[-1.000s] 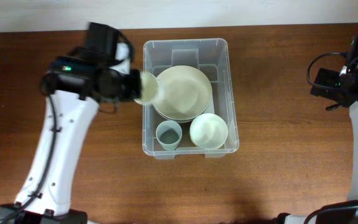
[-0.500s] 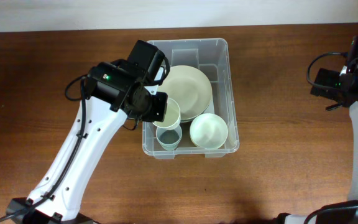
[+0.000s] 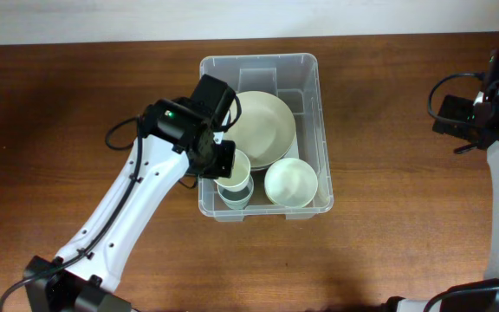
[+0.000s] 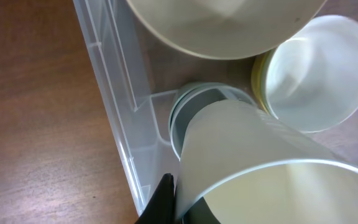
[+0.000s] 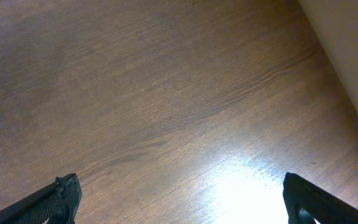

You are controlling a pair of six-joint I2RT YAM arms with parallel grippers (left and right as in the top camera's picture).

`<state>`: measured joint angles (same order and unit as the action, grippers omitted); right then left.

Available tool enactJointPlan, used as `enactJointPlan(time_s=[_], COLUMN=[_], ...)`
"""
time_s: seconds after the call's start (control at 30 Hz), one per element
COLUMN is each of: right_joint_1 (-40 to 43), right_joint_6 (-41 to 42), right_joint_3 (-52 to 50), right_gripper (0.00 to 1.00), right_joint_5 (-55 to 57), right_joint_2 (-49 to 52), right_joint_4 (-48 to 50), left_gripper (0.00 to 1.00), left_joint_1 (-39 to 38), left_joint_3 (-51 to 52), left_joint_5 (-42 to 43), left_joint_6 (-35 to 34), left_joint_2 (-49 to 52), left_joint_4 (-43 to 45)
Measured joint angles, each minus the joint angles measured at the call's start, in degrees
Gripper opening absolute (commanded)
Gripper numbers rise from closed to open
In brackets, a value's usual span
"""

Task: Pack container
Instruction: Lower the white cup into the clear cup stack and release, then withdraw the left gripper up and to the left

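Observation:
My left gripper moves down toward the grey-blue cup's opening (image 3: 236, 192) (image 4: 196, 113) next and releases the pale green cup inside it. The held pale green cup still leans above it.
The clear container (image 3: 208, 69) stands at the table's middle and holds a pale plate (image 3: 262, 126), a pale bowl (image 3: 291, 182) and a grey-blue cup (image 3: 234, 196). My left gripper (image 3: 223, 160) is shut on a pale green cup (image 3: 236, 166) and holds it tilted over the grey-blue cup (image 4: 194, 106), inside the container's front left corner. In the left wrist view the held cup (image 4: 253, 162) fills the lower frame, with the bowl (image 4: 316, 74) to its right and the container wall (image 4: 114, 124) to its left. My right gripper (image 5: 179, 199) is open and empty over bare wood.
The right arm (image 3: 492, 113) rests far right, near the table's edge. A pale wall strip (image 5: 353, 56) shows at the right wrist view's upper right. Brown wood table (image 3: 379, 243) surrounds the container.
My left arm has swung right and to the front with the pale green cup, from the container's left rim to just above the grey-blue cup. The right arm has not moved.

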<state>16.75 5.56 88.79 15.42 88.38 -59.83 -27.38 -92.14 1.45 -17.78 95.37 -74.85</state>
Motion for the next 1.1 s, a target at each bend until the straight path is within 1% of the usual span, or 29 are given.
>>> enactJointPlan(time_s=[0.3,0.33,0.37,0.43,0.47,0.6,0.77,0.87,1.1], right_joint_1=[0.00,0.00,0.00,0.00,0.00,0.00,0.00,0.00,0.00], right_joint_6=[0.02,0.00,0.02,-0.02,-0.02,0.00,-0.02,0.00,0.00], right_joint_3=[0.00,0.00,0.00,0.00,0.00,0.00,0.00,0.00,0.00], right_gripper=[0.99,0.99,0.99,0.99,0.99,0.99,0.99,0.99,0.99], right_joint_5=[0.02,0.02,0.00,0.02,0.02,0.02,0.02,0.00,0.02], right_joint_2=[0.00,0.00,0.00,0.00,0.00,0.00,0.00,0.00,0.00], right_joint_4=[0.00,0.00,0.00,0.00,0.00,0.00,0.00,-0.02,0.00], left_gripper=[0.01,0.03,0.11,0.35,0.40,0.46,0.51,0.51,0.52], left_joint_1=[0.00,0.00,0.00,0.00,0.00,0.00,0.13,1.36,8.44], left_joint_3=[2.08,2.58,3.02,4.00,4.39,4.59,3.65,0.20,-9.33], left_joint_5=[0.00,0.00,0.00,0.00,0.04,0.00,-1.75,-4.13,-9.16], left_joint_6=[-0.22,-0.24,-0.24,-0.37,-0.57,-0.68,-0.63,-0.61,-0.61], left_joint_2=[0.00,0.00,0.00,0.00,0.00,0.00,0.00,0.00,0.00], left_joint_4=[1.09,1.51,1.86,2.29,2.54,3.98,4.48,4.52,7.30])
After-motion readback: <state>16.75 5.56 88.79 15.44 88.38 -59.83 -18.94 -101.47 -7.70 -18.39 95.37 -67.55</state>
